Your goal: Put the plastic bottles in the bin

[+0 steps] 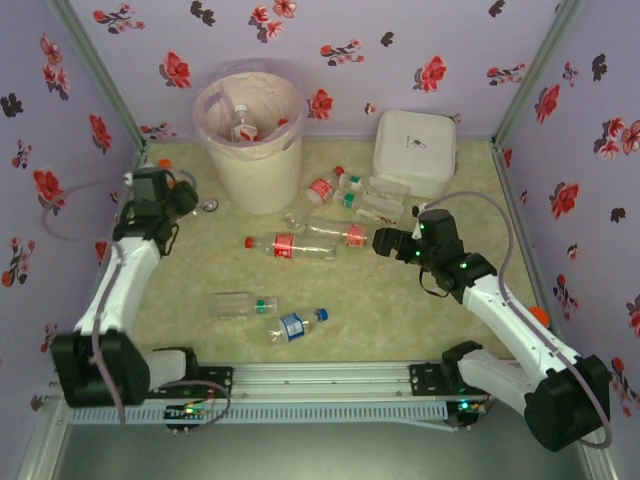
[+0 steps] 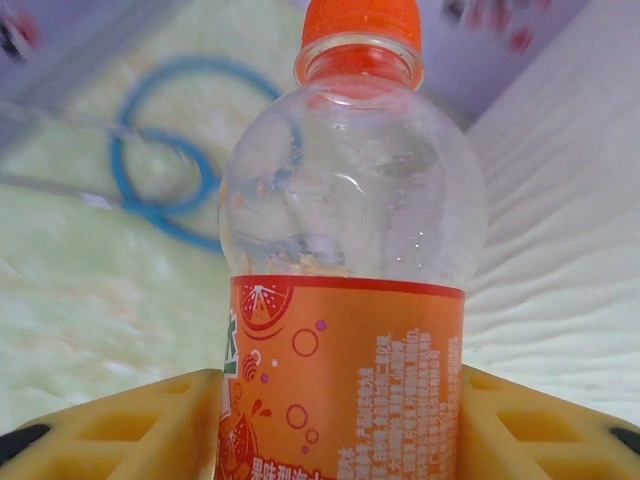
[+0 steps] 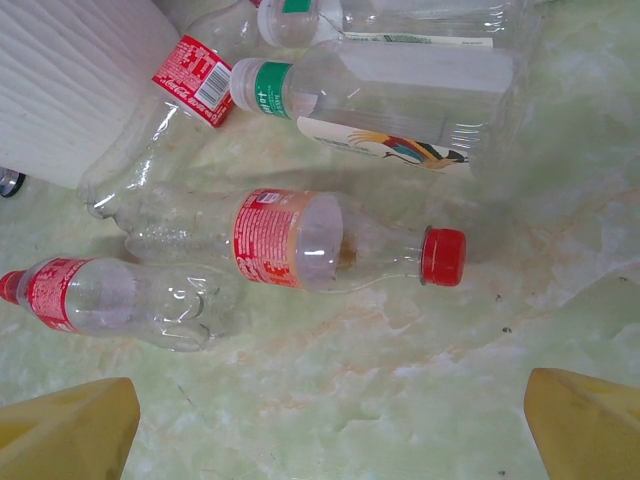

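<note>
My left gripper is about to raise the bottle over the bin's rim and swing it across. Then it will tip the bottle downward and release it inside the bin.
In the left wrist view my left gripper [image 2: 340, 435] is shut on a plastic bottle [image 2: 350, 230] with an orange label and orange cap; yellow fingers [image 2: 130, 425] press both its sides. From above, that gripper [image 1: 172, 180] sits at the back left beside the bin [image 1: 255, 175], a whitish bucket with a pink liner and a bottle [image 1: 243, 125] inside. My right gripper [image 1: 385, 242] stands open right of centre above the table [image 3: 330, 420], just short of a red-capped bottle [image 3: 300, 240]. Several more bottles lie on the table, among them a red-labelled one [image 1: 290, 246], a green-capped one [image 1: 243, 303] and a blue-labelled one [image 1: 295, 325].
A white square lidded box [image 1: 415, 150] stands at the back right, with a cluster of bottles [image 1: 370, 195] in front of it. A blue stethoscope [image 2: 160, 170] lies on the table near the bin's wall [image 2: 570, 250]. Flowered walls close three sides.
</note>
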`<state>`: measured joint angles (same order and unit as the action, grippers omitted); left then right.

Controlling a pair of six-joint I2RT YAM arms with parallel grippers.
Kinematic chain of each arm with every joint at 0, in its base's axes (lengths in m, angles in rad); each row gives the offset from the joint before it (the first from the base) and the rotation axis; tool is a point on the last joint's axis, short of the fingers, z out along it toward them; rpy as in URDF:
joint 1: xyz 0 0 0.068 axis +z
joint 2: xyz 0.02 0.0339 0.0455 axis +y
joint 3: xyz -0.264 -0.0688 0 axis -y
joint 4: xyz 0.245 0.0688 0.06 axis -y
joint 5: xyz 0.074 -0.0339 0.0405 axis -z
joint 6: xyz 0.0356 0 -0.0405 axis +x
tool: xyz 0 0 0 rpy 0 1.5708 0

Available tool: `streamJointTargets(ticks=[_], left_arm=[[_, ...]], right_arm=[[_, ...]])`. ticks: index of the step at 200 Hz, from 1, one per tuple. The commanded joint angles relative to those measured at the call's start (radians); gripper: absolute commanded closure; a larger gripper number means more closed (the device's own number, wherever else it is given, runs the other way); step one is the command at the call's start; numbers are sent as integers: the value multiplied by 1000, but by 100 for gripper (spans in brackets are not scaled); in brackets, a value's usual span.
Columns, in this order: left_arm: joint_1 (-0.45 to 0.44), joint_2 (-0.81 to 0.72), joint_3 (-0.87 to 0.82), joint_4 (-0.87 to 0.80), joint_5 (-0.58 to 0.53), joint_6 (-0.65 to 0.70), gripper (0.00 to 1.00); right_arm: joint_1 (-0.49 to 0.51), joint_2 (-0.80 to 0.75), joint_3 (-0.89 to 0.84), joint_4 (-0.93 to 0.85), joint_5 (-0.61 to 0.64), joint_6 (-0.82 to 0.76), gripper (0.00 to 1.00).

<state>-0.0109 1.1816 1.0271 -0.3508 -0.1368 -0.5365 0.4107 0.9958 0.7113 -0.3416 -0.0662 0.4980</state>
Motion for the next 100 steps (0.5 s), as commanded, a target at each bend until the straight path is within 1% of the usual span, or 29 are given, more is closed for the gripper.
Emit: streamJointTargets(ticks=[1,12,20,43,51,76,100], left_arm=[[8,-89,148,-178,-57,107,69],[8,-97,231,-238,-30,130,74],[8,-101,279,-264,-5,139,79],[8,-95,390,-283,46,137,94],[8,-82,426,-284,57,131,100],[1,-13,531,-258,109,115,100],[-40,103,666,-243,129,124,100]], right_arm=[[-9,23,-9,44,14,6,1],[-9,40,-9,64,0,19,1],[-9,51,-6,74,-11,27,1],[-8,64,3,83,-26,44,1],[-8,60,2,79,-27,49,1],[-9,27,-23,76,-21,69,1],[-8,-2,-44,78,-20,91,1]])
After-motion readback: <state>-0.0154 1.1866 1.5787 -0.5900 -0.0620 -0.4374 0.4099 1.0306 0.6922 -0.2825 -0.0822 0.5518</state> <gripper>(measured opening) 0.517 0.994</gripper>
